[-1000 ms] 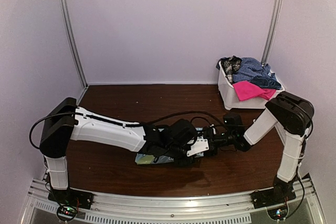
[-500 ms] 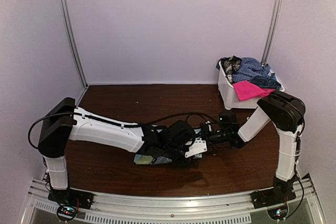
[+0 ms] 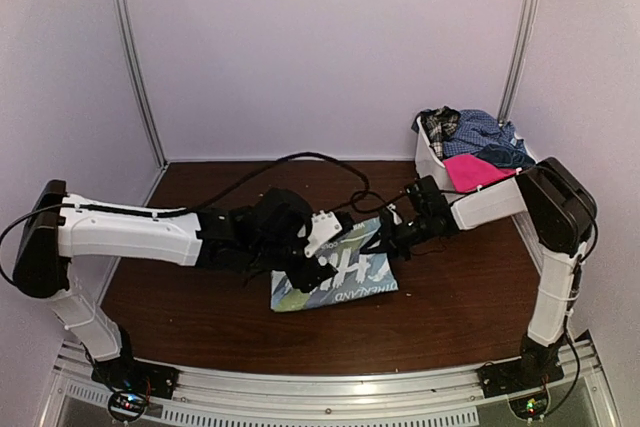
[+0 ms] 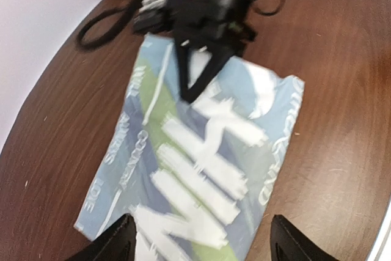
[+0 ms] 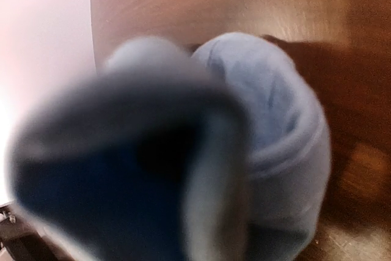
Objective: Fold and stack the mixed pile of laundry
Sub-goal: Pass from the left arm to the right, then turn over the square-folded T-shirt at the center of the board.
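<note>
The lettering on the shirt faces up, so I will swing my right gripper left in the top view, toward the shirt's opposite end (image 3: 284, 299), and let go of the shirt.
A folded light blue T-shirt (image 3: 350, 282) (image 4: 201, 169) with large white lettering lies flat on the brown table near the front. My left gripper (image 3: 314, 267) (image 4: 204, 250) hovers over the shirt's left end, open, with nothing between its black fingertips (image 4: 121, 242). My right gripper (image 3: 388, 240) (image 4: 190, 93) is pinched shut on the shirt's far right edge. Bunched light blue cloth (image 5: 275, 108) fills the right wrist view and hides the fingers. The rest of the mixed laundry pile (image 3: 475, 142), with a blue checked shirt (image 3: 470, 130) and a hot pink piece (image 3: 475, 172), sits at the back right.
The pile sits in a white plastic basket (image 3: 435, 182) against the back right wall. A black cable (image 3: 300, 160) arcs over the table behind the arms. Metal frame posts (image 3: 135, 57) stand at the back corners. Bare wood (image 3: 200, 317) lies left of the shirt.
My left gripper opened and drew back to the left off the shirt, which now shows. My right gripper closed on the shirt's far edge.
</note>
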